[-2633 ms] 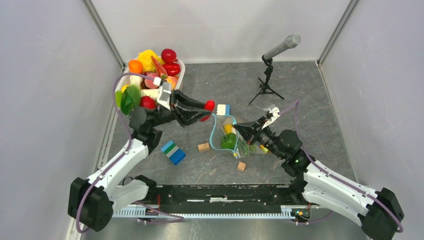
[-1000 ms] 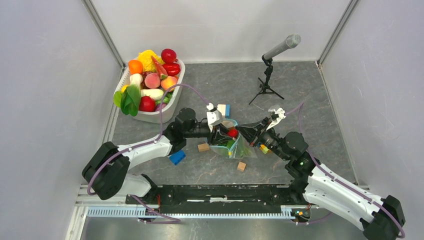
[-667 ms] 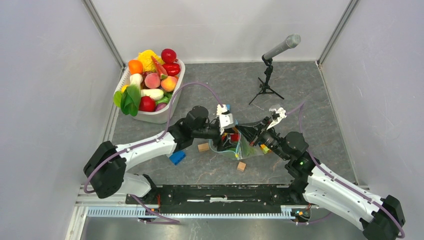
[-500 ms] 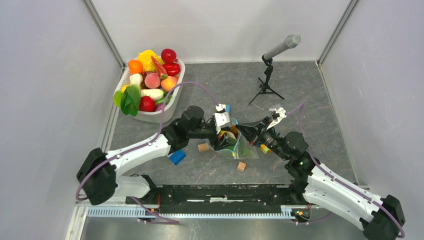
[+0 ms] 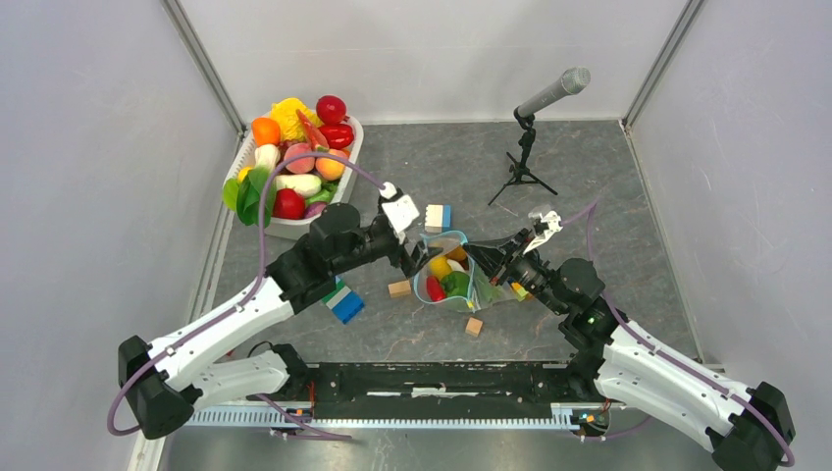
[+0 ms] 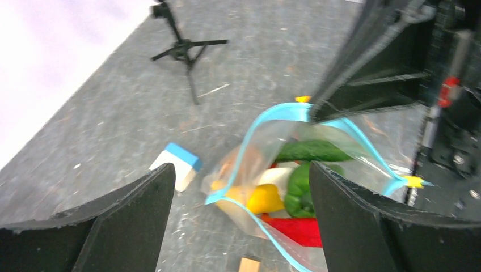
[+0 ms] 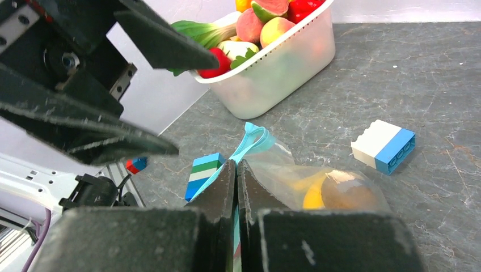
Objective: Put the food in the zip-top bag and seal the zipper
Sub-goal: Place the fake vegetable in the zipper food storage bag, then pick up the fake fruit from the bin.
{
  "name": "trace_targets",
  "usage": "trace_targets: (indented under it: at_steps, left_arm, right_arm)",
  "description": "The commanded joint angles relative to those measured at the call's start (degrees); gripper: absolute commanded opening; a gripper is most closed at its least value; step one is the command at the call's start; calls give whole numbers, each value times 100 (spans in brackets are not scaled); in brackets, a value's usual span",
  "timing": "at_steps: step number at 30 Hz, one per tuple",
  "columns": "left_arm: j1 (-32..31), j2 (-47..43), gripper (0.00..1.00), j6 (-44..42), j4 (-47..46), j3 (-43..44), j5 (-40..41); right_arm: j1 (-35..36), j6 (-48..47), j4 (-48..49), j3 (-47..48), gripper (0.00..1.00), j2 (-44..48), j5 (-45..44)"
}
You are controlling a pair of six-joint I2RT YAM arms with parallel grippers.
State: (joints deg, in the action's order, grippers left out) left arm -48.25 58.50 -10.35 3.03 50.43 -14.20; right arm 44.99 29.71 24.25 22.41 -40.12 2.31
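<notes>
The long red food piece (image 5: 313, 133) is atop the tub's food; my left gripper should next swing outward and left in the top view, then lower onto it.
The clear zip-top bag (image 5: 466, 289) lies at mid-table with its mouth gaping toward the left. Its light-blue zipper (image 5: 426, 253) curls round the opening. Inside lie food pieces: a yellow one (image 6: 264, 198), a green pepper (image 6: 300, 181) and a red one (image 6: 295, 229). My left gripper (image 5: 414, 257) hangs open just left of the mouth and above it, nothing between its fingers (image 6: 130, 221). My right gripper (image 7: 236, 164) is shut on the zipper (image 7: 249, 139) at the bag's right rim, holding it up. More food (image 5: 294, 157) fills the tub.
A white tub (image 5: 324, 224) stands at the back left. A microphone on a tripod (image 5: 528, 147) is at the back right. A blue-white block (image 5: 438, 216), a striped block (image 5: 341, 299) and two wooden cubes (image 5: 398, 288) (image 5: 474, 327) lie around the bag.
My left gripper carried a red food piece into the bag's mouth, opened, left it inside and pulled back to the left. The right gripper kept its hold.
</notes>
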Motion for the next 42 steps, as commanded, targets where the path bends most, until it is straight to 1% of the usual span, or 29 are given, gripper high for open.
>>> trace_targets:
  at_steps: [1,3,5,8,15,18,21,24,29,34,36,38,42]
  left_arm:
    - [162,-29,94,56,273,511,1398]
    - [298,95,96,193,381,713,1851]
    - [494,229,98,372,511,946,2085]
    - [857,406,100,660,633,1236,2208]
    - [2072,905,100,1467,771,1868,2218]
    - [2390,1246,100,1625,909,2181,2372]
    - [2641,1606,100,1782,1094,2502,2711]
    - [2968,1928,100,2079,950,2582,3001]
    - [3382,2496,100,2326,867,2910,3109]
    - [3724,3061,95,2477,887,3202,3025]
    - [3815,3303,89,2511,916,3340,2910]
    - [3878,3556,86,2528,974,3520,2934]
    - [3959,4063,83,2535,1043,3898,2991]
  right_arm:
    - [23,-123,185,211,4,53,-106]
    - [19,-129,186,211,3,51,-94]
    - [19,-138,194,214,4,52,-90]
    - [18,-139,194,191,4,54,-79]
    - [18,-128,267,141,4,41,-55]
    - [18,-141,279,150,4,33,-39]
    - [21,-146,291,143,4,28,-37]
    - [19,-145,326,115,4,24,-37]
    - [21,-142,344,114,4,-4,-2]
    - [18,-155,322,114,4,-16,5]
    - [23,-155,334,115,4,-42,7]
    - [19,-159,342,123,4,-62,7]
    - [18,-159,352,132,4,-94,33]
